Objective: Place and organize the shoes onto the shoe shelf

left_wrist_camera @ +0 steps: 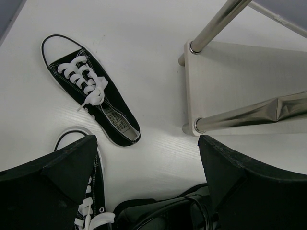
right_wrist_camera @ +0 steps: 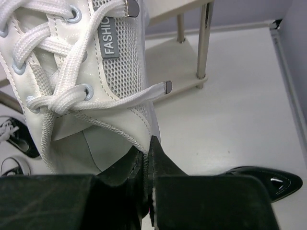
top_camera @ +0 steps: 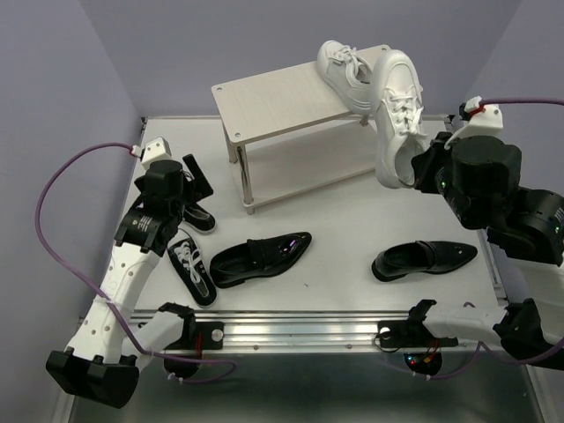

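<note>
The matching white sneaker is on the shoe shelf's top board, so I should move my right gripper outward, then down to the board's bare end beside it, and let go.
The pale wood shoe shelf (top_camera: 273, 101) stands at the back of the table. One white sneaker (top_camera: 345, 72) lies on the right end of its top board. My right gripper (top_camera: 411, 172) is shut on the heel collar of the second white sneaker (top_camera: 397, 110), holding it toe-up in the air beside the shelf's right end; the right wrist view shows the grip (right_wrist_camera: 151, 153) on that sneaker (right_wrist_camera: 86, 96). Two black loafers (top_camera: 260, 258) (top_camera: 425, 258) lie on the table. Two black canvas sneakers (top_camera: 192, 271) (top_camera: 196, 216) lie at the left. My left gripper (top_camera: 189, 187) hovers open and empty above them (left_wrist_camera: 146, 143).
The left wrist view shows one canvas sneaker (left_wrist_camera: 91, 103), the other (left_wrist_camera: 88, 191) partly behind a finger, a loafer (left_wrist_camera: 163, 213) and the shelf's lower board (left_wrist_camera: 240, 86) with a silver leg (left_wrist_camera: 218, 21). A loafer toe (right_wrist_camera: 268, 179) lies below the right gripper.
</note>
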